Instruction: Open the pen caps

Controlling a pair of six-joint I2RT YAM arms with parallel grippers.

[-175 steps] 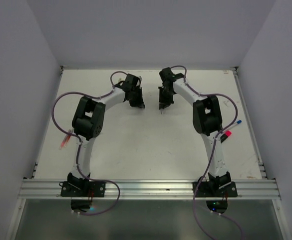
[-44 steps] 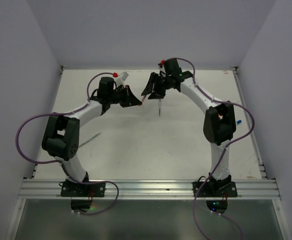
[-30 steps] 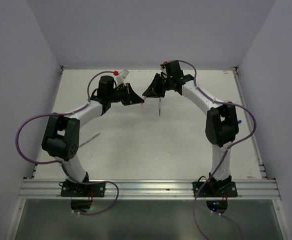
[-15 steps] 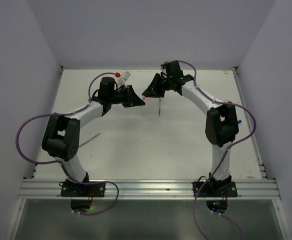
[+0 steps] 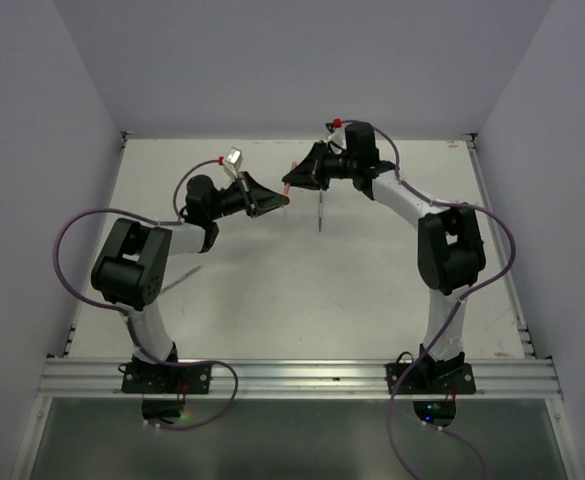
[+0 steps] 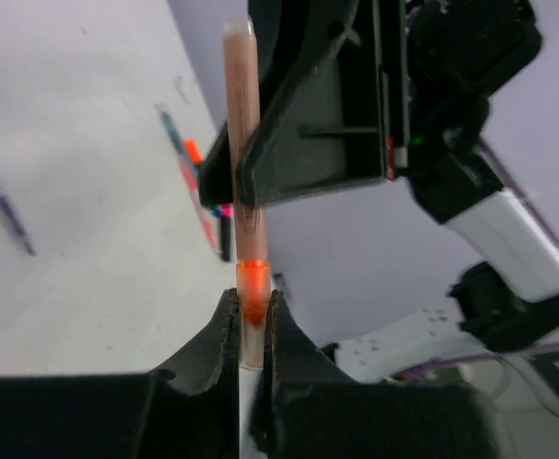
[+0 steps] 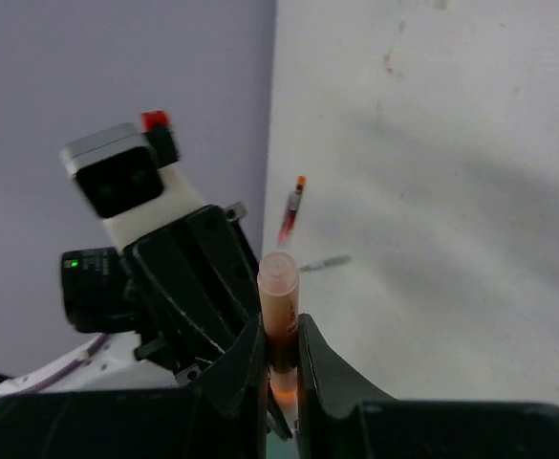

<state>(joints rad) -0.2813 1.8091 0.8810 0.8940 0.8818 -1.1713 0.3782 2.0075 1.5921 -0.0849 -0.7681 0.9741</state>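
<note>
The pen's body goes back and down with my right gripper to the bare tabletop next for release, since that clear spot lies below it, nearer my base.
A thin pale-orange pen hangs above the far middle of the table, held between both grippers. My left gripper is shut on the pen cap, the translucent end just below a bright orange band. From there the barrel runs up through the right gripper's fingers. In the right wrist view my right gripper is shut on the barrel, and its round end sticks out past the fingertips. From above, the left gripper and the right gripper nearly touch tip to tip.
A thin pen lies on the table just beneath the grippers and a grey one lies at the left. More pens lie near the table's right edge. A red-orange pen rests near the left wall.
The left jaws opened briefly and shut again on the cap end. The left arm folded its elbow outward. The right wrist shifted slightly right and raised the pen a little.
</note>
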